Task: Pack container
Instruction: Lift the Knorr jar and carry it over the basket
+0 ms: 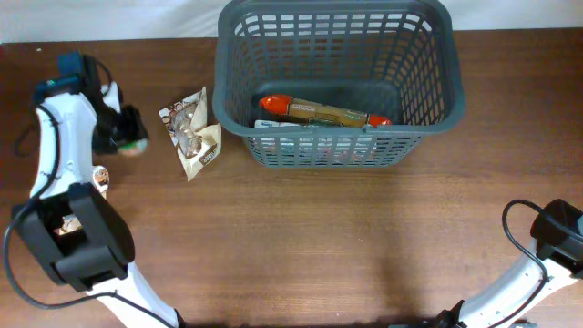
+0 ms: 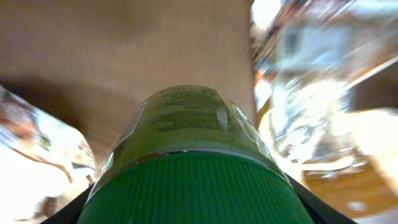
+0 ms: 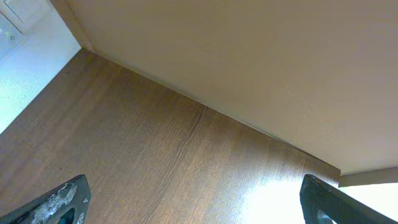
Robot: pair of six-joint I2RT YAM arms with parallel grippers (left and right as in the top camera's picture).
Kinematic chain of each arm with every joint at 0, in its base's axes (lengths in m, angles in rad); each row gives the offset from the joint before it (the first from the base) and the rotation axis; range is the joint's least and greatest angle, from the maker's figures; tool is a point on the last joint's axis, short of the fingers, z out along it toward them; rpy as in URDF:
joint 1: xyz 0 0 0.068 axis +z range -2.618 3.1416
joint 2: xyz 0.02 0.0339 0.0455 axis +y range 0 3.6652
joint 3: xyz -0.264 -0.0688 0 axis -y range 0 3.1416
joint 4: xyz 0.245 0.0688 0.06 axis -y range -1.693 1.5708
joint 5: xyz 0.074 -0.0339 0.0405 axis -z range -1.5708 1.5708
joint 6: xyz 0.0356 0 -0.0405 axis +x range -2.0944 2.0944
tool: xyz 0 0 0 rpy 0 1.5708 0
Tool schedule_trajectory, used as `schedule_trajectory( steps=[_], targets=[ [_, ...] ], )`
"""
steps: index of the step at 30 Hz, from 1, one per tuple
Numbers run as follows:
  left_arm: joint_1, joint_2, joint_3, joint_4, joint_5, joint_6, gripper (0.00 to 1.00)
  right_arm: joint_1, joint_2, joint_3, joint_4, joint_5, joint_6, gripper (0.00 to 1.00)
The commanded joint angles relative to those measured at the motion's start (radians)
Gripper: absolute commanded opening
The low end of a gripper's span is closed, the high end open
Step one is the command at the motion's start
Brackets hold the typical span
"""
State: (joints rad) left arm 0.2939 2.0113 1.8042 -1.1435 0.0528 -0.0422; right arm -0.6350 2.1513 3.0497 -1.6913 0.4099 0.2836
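My left gripper lifts the jar across the basket's rim and down onto the packet's nearer red end next. The basket lies to the right in the overhead view.
The dark grey basket stands at the back centre and holds a long red-ended brown packet and other items beneath it. My left gripper is at the far left of the table, shut on a green-capped jar. The jar's green ribbed cap and labelled body fill the left wrist view between the dark fingers. My right gripper is open and empty over bare wood; its arm is at the front right corner.
A brown and white snack bag lies between the jar and the basket. One snack bag lies at the left edge, partly hidden under the left arm. Shiny wrappers show blurred beside the jar.
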Motion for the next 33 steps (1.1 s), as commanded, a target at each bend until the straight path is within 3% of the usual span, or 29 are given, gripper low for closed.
schedule_trajectory(
  steps=[1,8,17,24,33],
  targets=[
    [-0.001,-0.089,0.126,-0.009,0.117,0.016,0.02,0.0,-0.002,-0.004,0.003,0.002,0.006,0.99],
    [-0.061,-0.151,0.351,-0.009,0.335,0.063,0.02,0.0,-0.002,-0.004,0.003,0.002,0.006,0.99],
    [-0.332,-0.212,0.665,0.018,0.348,0.255,0.02,0.0,-0.002,-0.004,0.003,0.002,0.006,0.99],
    [-0.531,-0.179,0.678,0.039,0.346,0.31,0.02,0.0,-0.002,-0.004,0.003,0.002,0.006,0.99],
    [-0.641,-0.004,0.678,0.028,0.339,0.295,0.02,0.0,-0.002,-0.003,0.003,0.002,0.006,0.99]
  ],
)
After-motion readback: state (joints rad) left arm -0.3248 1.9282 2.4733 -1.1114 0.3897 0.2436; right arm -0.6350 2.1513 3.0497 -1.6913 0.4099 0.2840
